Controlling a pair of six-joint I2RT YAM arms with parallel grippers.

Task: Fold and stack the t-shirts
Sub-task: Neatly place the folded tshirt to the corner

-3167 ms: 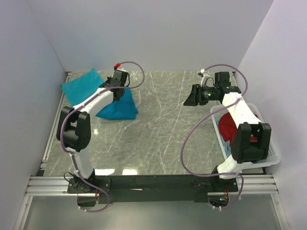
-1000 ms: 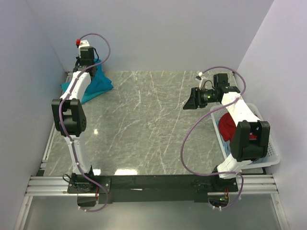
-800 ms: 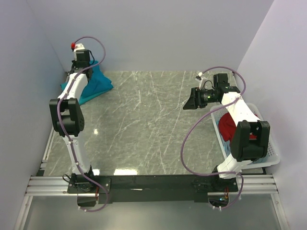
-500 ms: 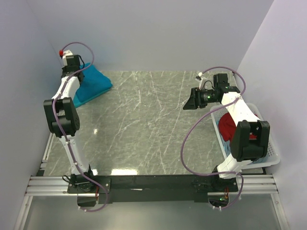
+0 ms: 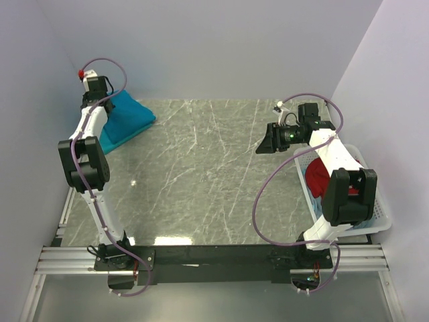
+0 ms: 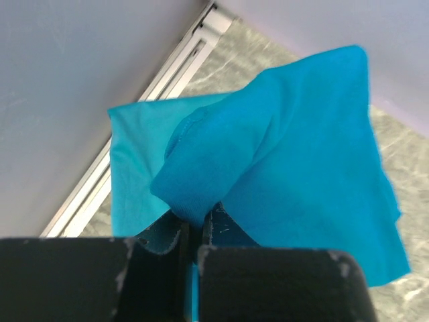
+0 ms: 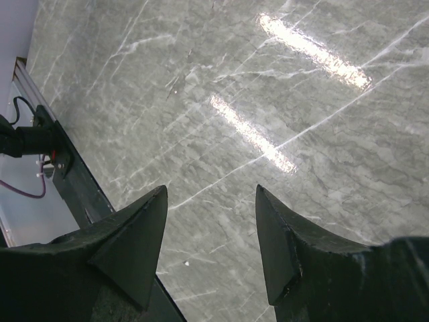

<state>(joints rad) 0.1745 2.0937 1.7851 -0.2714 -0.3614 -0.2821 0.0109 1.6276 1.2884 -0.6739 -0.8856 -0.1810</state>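
Observation:
The lower shirt's rail side is still uncovered, so my left gripper must next go left in the top view and release the upper shirt's fold over it.
Two teal-blue t-shirts (image 5: 124,121) lie folded in the table's far left corner, one on the other. My left gripper (image 5: 100,107) is over that corner, shut on a fold of the upper teal t-shirt (image 6: 281,147); the pinched cloth bulges above the fingers (image 6: 161,231). The lower teal shirt (image 6: 134,174) lies flat beneath it. My right gripper (image 5: 265,142) hangs open and empty over the right half of the table; in the right wrist view (image 7: 211,201) only marble shows between its fingers.
A white basket (image 5: 375,215) with red cloth (image 5: 315,178) and some blue cloth stands at the right edge. A metal rail (image 6: 161,87) runs along the left wall. Grey marble tabletop (image 5: 208,174) spans the middle. Walls close in on three sides.
My left gripper carried the teal shirt from left of the table's middle back to the far left corner, over the other teal shirt. The right arm has not moved.

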